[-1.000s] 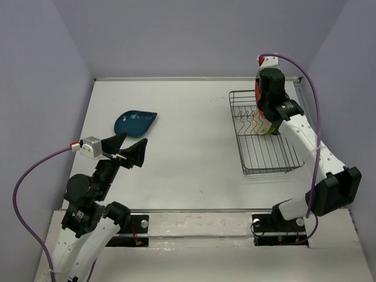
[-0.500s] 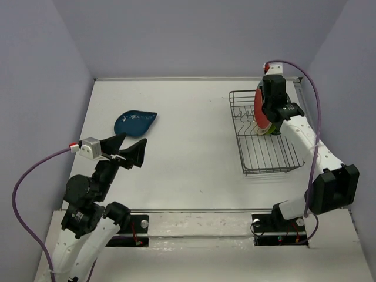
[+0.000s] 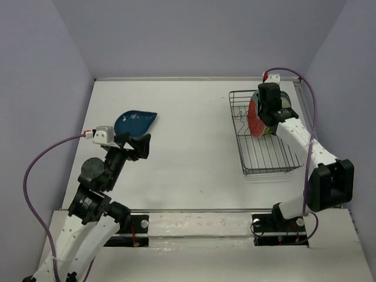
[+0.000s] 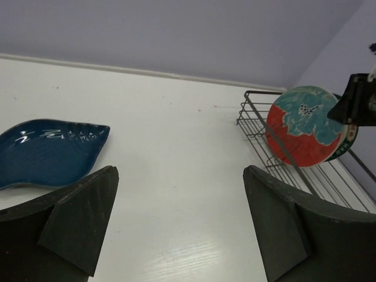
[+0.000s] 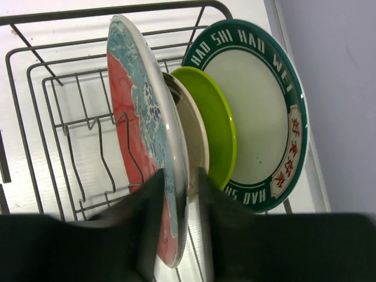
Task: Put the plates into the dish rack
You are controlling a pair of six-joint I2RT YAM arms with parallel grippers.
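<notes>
The teal-blue leaf plate is still lying flat. So I need to turn my open left gripper next and lower it to the plate's rounded end rim (image 3: 116,127) (image 4: 2,141).
The black wire dish rack (image 3: 268,160) sits at the far right. In it stand a white plate with a dark lettered rim (image 5: 258,111), a lime green plate (image 5: 215,123) and a cream plate (image 5: 191,132). My right gripper (image 3: 267,110) (image 5: 179,182) is opening on the rim of the red and blue plate (image 5: 138,135), which stands upright in the rack in front of the cream one; it also shows in the left wrist view (image 4: 302,135). The teal-blue leaf plate (image 3: 135,122) (image 4: 50,151) lies flat at the left. My left gripper (image 3: 133,147) (image 4: 179,173) is open and empty, just near of it.
Upright wire prongs (image 5: 103,147) stand free to the left of the red plate. The back wall (image 3: 194,35) and right wall (image 3: 346,88) close in on the rack. Bare white table (image 3: 194,141) lies between the leaf plate and the rack.
My right gripper has swung the red and blue plate left and down among the rack's plates. My left arm has reached forward, bringing its open gripper closer to the leaf plate.
</notes>
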